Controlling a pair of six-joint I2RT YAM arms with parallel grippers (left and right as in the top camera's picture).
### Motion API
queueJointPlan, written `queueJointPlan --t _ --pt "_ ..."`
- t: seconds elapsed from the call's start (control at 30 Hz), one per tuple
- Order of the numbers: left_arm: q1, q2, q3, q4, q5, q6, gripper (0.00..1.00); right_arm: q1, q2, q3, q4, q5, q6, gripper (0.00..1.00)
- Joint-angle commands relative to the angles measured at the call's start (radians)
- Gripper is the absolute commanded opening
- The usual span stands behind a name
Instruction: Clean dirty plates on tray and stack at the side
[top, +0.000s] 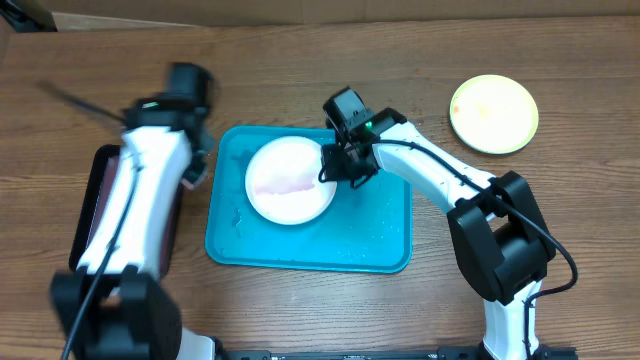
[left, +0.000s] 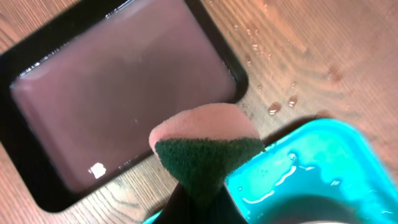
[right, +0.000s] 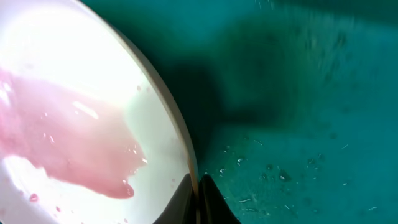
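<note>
My left gripper swings to the left in the overhead view next, lowers into the maroon tray's liquid (top: 169, 222) (left: 127, 93) and releases the sponge, as the liquid lies open.
A white plate (top: 288, 180) with a pink watery smear lies in the cyan tray (top: 380, 235). My right gripper (top: 335, 165) is shut on the plate's right rim; in the right wrist view the fingers (right: 199, 190) pinch the rim of the white plate (right: 68, 118) over the wet tray (right: 298, 112). A yellow-green plate (top: 493, 113) lies on the table at the far right. My left gripper (top: 195, 165) is shut on a pink sponge with a dark green pad (left: 208, 149), held over the tray's left corner (left: 311, 162). The pale blue plate is out of view.
A black-rimmed maroon tray (top: 90, 205) holding liquid sits left of the cyan tray, partly under my left arm; it also shows in the left wrist view (left: 112, 81). Water drops (left: 273, 107) dot the wooden table between the trays.
</note>
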Motion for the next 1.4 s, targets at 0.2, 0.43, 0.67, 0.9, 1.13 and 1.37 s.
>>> queueJointPlan --t 0.2,0.43,0.67,0.9,1.13,1.37 --pt "0.386 0.051 -0.006 -0.013 0.425 0.271 0.04 0.082 -0.165 0.161 -0.072 0.431 -0.195 0.04" --pt "0.494 0.188 -0.019 -0.001 0.394 0.275 0.04 0.222 -0.186 0.186 -0.061 0.876 -0.359 0.04" --pt "0.547 0.325 -0.019 0.071 0.390 0.306 0.04 0.348 -0.186 0.186 0.000 1.217 -0.510 0.04" --pt "0.585 0.353 -0.019 0.078 0.391 0.305 0.12 0.395 -0.186 0.186 0.077 1.342 -0.596 0.04" --pt "0.590 0.352 -0.018 0.077 0.396 0.306 0.14 0.399 -0.186 0.186 0.089 1.346 -0.596 0.04" --pt "0.617 0.305 0.012 0.092 0.523 0.378 0.16 0.399 -0.186 0.186 0.076 1.344 -0.586 0.04"
